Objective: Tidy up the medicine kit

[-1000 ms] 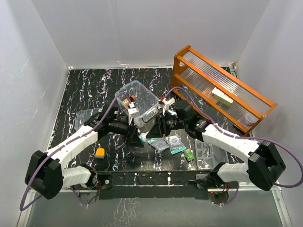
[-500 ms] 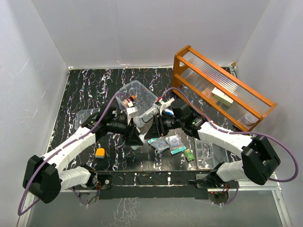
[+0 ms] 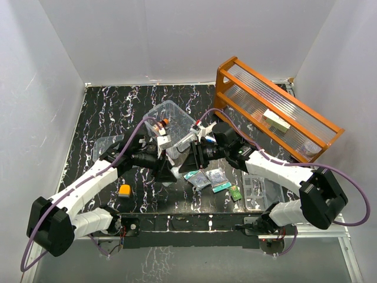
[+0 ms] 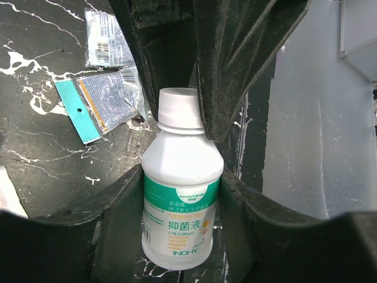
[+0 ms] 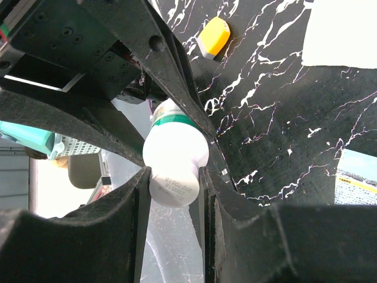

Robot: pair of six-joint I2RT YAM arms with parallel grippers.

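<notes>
The clear box stands open, so the left gripper will next carry the white bottle outward, then down into the clear box (image 3: 171,123) beside the orange-capped bottle and let it go.
A white bottle (image 4: 179,200) with a green label and white cap hangs between both grippers, above the table's middle. My left gripper (image 4: 182,177) is shut on its body, both fingers pressing the label's sides. My right gripper (image 5: 174,177) is shut on the bottle's cap (image 5: 175,171). In the top view the two grippers meet nose to nose: left gripper (image 3: 171,159), right gripper (image 3: 187,154). The medicine kit's clear box (image 3: 171,118) stands open just behind them, with small items inside. Its clear lid (image 3: 108,146) lies to the left, its clear compartment tray (image 3: 259,191) at the front right.
An orange wooden rack (image 3: 277,112) stands tilted at the back right, a small box on it. Several sachets (image 3: 209,177) lie on the black marbled table under the grippers. A small orange-yellow object (image 3: 124,190) lies front left. White walls enclose the table.
My left gripper's fingers have come in around the bottle's body. The right gripper has stayed shut on the cap and shifted slightly left.
</notes>
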